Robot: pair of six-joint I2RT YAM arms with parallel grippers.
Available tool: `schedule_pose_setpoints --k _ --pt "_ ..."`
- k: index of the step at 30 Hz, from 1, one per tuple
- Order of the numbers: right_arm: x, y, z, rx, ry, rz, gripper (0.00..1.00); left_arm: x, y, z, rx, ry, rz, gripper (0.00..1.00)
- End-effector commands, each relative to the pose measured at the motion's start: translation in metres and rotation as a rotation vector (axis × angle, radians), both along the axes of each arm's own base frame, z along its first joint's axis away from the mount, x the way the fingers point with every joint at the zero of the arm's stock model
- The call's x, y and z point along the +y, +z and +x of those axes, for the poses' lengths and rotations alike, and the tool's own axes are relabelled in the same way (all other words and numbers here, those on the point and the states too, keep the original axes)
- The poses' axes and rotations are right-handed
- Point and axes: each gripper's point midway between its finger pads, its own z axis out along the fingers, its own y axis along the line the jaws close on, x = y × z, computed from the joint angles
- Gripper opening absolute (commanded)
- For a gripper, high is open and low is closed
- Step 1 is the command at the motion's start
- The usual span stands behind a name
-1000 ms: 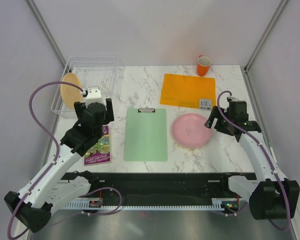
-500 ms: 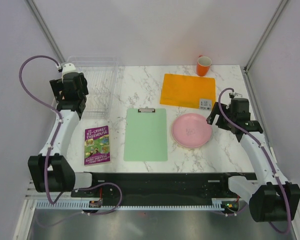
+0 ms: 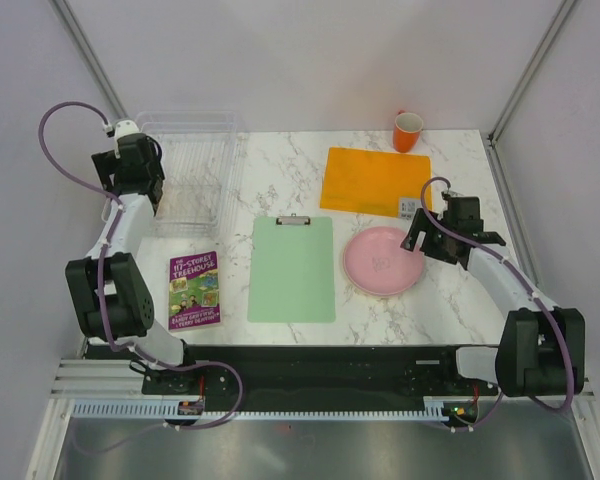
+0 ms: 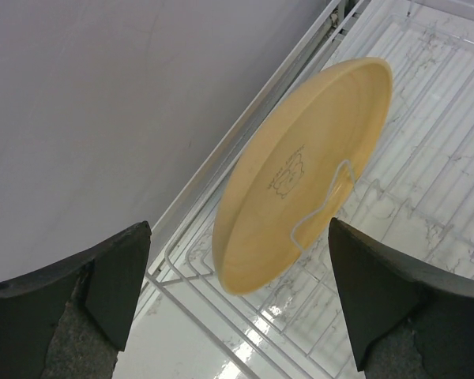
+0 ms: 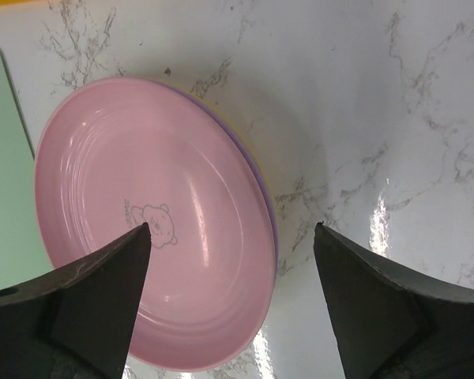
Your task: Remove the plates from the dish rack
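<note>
I will move my left gripper down onto the yellow-orange plate's nearest rim (image 4: 232,265) and close it there.
A yellow-orange plate (image 4: 300,174) stands on edge in the white wire dish rack (image 3: 195,165), leaning on a wire prong; the left arm hides it in the top view. My left gripper (image 4: 238,229) is open, its fingers (image 4: 118,292) on either side of the plate's lower edge without touching it; it also shows in the top view (image 3: 135,195) at the rack's left end. The pink plate (image 3: 380,260) lies on the table on top of a lilac plate (image 5: 267,207). My right gripper (image 5: 233,229) is open and empty above that stack's right rim, as the top view (image 3: 420,237) also shows.
A green clipboard (image 3: 292,268) lies mid-table and a purple book (image 3: 195,290) lies near the left. An orange mat (image 3: 370,178) with a small grey box (image 3: 411,207) lies at the back right. An orange mug (image 3: 408,131) stands behind it. Walls close in on both sides.
My left arm swung from in front of the rack to its left end, now facing the yellow plate. My right gripper shifted slightly left over the stack's rim.
</note>
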Motion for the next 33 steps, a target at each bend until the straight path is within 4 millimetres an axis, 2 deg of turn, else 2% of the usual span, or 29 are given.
schedule_pose_setpoints --k 1,5,8,9,11,12,15,16,21,27,33 --pt "0.005 0.001 0.017 -0.042 0.028 0.023 0.9 0.016 0.008 0.018 -0.073 0.014 -0.005 0.99" --pt "0.009 -0.003 0.021 -0.037 0.043 0.041 0.9 0.02 -0.002 0.026 -0.071 0.017 -0.006 0.9" --pt "0.009 -0.006 0.022 -0.035 0.045 0.045 0.88 0.021 -0.008 0.029 -0.061 0.017 -0.007 0.65" --pt "0.01 -0.008 0.022 -0.033 0.048 0.047 0.88 0.021 -0.009 0.029 -0.061 0.019 -0.008 0.53" --pt "0.01 -0.011 0.02 -0.024 0.048 0.047 0.88 0.021 -0.009 0.027 -0.062 0.019 -0.007 0.37" --pt "0.009 -0.01 0.02 -0.025 0.046 0.044 0.88 0.02 -0.009 0.026 -0.083 0.031 -0.029 0.2" --pt "0.01 -0.01 0.02 -0.026 0.047 0.046 0.88 0.017 -0.004 0.022 -0.104 0.027 -0.04 0.05" --pt "0.01 -0.01 0.019 -0.024 0.045 0.051 0.88 0.016 -0.004 0.02 -0.107 0.027 -0.041 0.02" --pt "0.011 -0.006 0.016 -0.034 0.046 0.056 0.87 0.02 0.015 0.004 -0.145 0.065 -0.003 0.02" --pt "0.011 -0.001 0.011 -0.044 0.049 0.053 0.87 0.029 0.05 -0.013 -0.187 0.143 0.088 0.02" --pt "0.01 0.004 0.007 -0.053 0.047 0.051 0.87 0.025 0.06 -0.015 -0.146 0.185 0.185 0.02"
